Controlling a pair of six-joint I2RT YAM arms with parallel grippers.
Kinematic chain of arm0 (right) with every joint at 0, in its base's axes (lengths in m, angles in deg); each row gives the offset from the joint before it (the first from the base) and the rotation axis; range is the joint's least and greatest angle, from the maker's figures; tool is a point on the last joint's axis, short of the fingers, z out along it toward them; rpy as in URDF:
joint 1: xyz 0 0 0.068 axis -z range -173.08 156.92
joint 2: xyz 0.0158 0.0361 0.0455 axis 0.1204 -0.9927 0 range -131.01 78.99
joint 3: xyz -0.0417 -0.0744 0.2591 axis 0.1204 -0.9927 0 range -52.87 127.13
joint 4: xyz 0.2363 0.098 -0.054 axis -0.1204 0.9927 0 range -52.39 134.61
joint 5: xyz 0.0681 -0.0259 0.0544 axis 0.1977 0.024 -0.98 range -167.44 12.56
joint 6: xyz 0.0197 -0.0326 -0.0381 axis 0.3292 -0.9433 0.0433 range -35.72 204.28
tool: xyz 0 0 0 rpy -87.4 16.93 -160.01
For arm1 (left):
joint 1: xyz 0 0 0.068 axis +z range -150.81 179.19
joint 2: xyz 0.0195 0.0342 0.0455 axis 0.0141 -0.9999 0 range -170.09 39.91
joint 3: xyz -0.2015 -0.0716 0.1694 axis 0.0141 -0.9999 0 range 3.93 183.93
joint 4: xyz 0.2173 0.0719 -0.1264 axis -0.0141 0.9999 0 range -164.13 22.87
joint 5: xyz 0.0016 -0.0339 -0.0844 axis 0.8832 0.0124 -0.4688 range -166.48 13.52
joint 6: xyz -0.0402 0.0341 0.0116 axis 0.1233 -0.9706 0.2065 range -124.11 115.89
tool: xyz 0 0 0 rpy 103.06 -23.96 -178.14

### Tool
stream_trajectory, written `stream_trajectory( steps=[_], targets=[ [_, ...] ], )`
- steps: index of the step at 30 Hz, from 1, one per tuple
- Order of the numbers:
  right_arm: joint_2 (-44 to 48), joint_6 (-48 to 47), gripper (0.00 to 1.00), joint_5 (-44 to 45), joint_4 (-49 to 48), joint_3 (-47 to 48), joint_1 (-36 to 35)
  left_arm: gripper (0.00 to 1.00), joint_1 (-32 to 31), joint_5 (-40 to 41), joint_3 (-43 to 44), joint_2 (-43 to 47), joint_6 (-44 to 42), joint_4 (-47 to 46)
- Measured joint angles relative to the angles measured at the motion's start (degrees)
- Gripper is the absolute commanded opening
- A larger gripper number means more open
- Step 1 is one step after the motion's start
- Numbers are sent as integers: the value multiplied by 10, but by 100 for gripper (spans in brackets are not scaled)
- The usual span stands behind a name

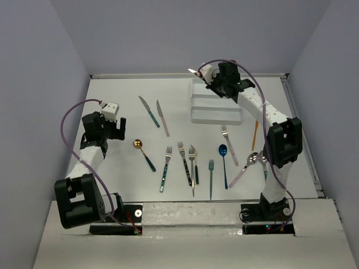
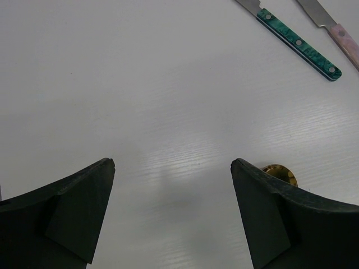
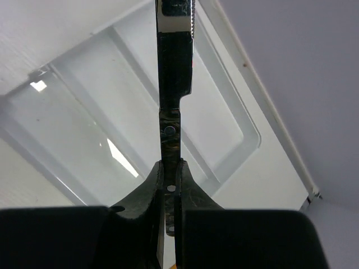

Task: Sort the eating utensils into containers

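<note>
The right gripper moves back and down into the nearest section of the white cutlery tray next, turning the knife (image 3: pixel 174 84) lengthwise on the way.
My right gripper (image 1: pixel 208 78) is shut on a black-handled knife (image 3: pixel 174 84) and holds it by the handle above the far end of the white cutlery tray (image 1: pixel 216 112). The blade tip (image 1: pixel 192 71) points away to the left. In the right wrist view the tray's long compartments (image 3: pixel 84 129) lie under the knife. My left gripper (image 1: pixel 115 131) is open and empty above the table. The bowl of a gold spoon (image 2: pixel 279 170) shows just behind its right finger. Several forks, spoons and knives lie on the table.
A teal-handled knife (image 1: pixel 148 111) and a pink-handled knife (image 1: pixel 162 117) lie left of the tray. Several forks (image 1: pixel 185 162), a blue spoon (image 1: pixel 224 154), a pink-handled spoon (image 1: pixel 244 168) and a gold utensil (image 1: pixel 255 134) lie in the near middle and right. Walls enclose the table.
</note>
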State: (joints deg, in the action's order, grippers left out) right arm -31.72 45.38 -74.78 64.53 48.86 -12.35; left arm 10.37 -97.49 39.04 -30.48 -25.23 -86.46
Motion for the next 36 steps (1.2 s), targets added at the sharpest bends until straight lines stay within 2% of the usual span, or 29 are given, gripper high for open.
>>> stream_trajectory(
  steps=[3, 12, 25, 36],
  targets=[
    [-4, -64, 0, -28, -2, -29, -24, 98, 0, 4, 0, 0, -2, 0],
    [31, -206, 0, -71, 9, -176, -22, 99, 0, 7, 0, -5, -5, 1],
    [3, -313, 0, 9, 0, -182, -22, 99, 0, 7, 0, -10, -5, 2],
    [-1, -355, 1, 26, -9, -193, -21, 99, 0, 7, 0, -10, -5, 2]
  ],
)
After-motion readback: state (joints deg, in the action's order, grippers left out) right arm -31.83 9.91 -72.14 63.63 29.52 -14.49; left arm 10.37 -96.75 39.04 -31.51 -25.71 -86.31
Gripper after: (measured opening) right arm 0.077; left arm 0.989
